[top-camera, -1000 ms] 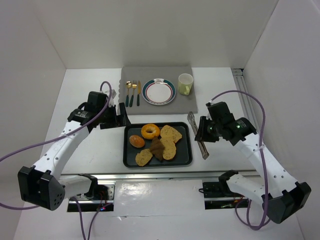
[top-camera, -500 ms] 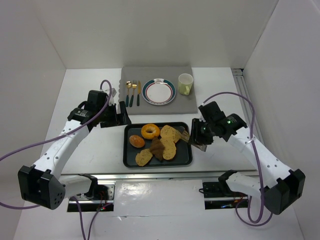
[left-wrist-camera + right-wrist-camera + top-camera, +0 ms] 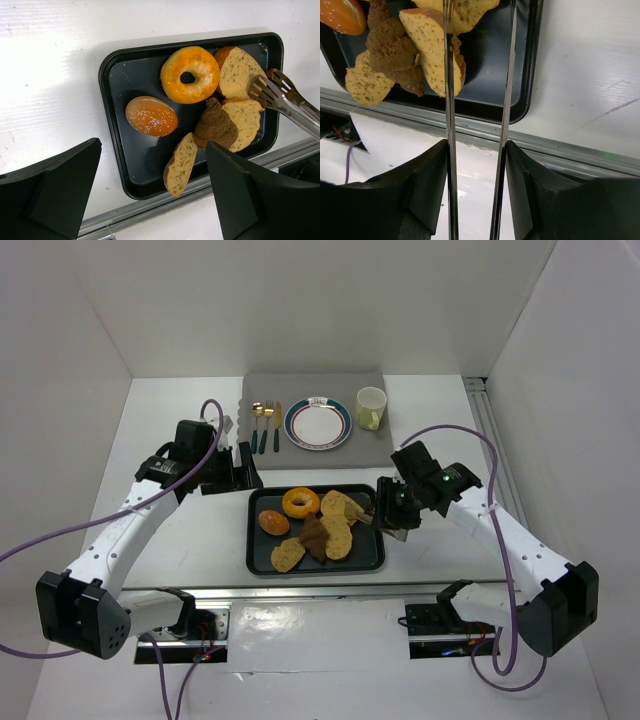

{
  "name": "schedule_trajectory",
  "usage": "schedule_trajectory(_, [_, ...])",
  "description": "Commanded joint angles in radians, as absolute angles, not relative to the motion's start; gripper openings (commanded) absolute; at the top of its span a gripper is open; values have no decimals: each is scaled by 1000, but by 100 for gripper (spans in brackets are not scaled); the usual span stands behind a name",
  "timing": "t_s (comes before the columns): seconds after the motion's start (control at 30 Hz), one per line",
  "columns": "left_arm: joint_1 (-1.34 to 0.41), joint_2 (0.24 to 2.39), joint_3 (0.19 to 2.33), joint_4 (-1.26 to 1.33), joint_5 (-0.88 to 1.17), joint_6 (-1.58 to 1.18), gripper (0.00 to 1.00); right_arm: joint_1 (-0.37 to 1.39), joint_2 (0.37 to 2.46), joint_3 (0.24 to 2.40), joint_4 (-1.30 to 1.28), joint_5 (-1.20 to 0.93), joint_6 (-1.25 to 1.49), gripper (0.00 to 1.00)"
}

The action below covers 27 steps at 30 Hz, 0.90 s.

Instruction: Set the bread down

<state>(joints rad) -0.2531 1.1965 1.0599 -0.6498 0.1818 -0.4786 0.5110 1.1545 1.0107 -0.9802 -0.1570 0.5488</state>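
Note:
My right gripper stays where it is and squeezes the tongs' arms together onto the upper slice's outer edge (image 3: 351,503) (image 3: 484,10) next. The tongs' spread ends already stand at it.
A black tray (image 3: 253,535) holds a glazed donut (image 3: 300,502), a sesame bun (image 3: 274,521), a chocolate croissant (image 3: 314,536) and three bread slices (image 3: 340,507). My right gripper (image 3: 395,515) is part open, holding metal tongs (image 3: 372,512). The tongs' arms are spread, and their tips are at the right edge of the upper slice (image 3: 240,72). In the right wrist view the tongs (image 3: 447,100) run up from my gripper (image 3: 476,145) over the tray's right side (image 3: 532,75). My left gripper (image 3: 240,468) is open and empty at the tray's upper left corner.
A grey mat (image 3: 375,450) behind the tray carries a plate (image 3: 318,423), a yellow cup (image 3: 371,408) and cutlery (image 3: 264,425). White walls close in the table on three sides. A metal rail (image 3: 330,592) runs along the near edge.
My right arm has moved left, carrying the tongs from beside the tray to over its right side, tips at the upper slice. The left arm has not moved.

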Motion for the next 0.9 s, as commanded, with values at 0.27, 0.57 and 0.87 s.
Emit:
schedule_trajectory(0.27, [-256,1180,1074,-611,213,-488,99,436,1154,962,-874,-265,468,47])
schedule_trajectory(0.57, [-256,1180,1055,-611,224,-497,99,385,1112,1100,-1032,-153,439,14])
schedule_trajectory(0.87, [-256,1180,1075,-611,224,-497,99,385,1121,1276,-1144,-158,358,0])
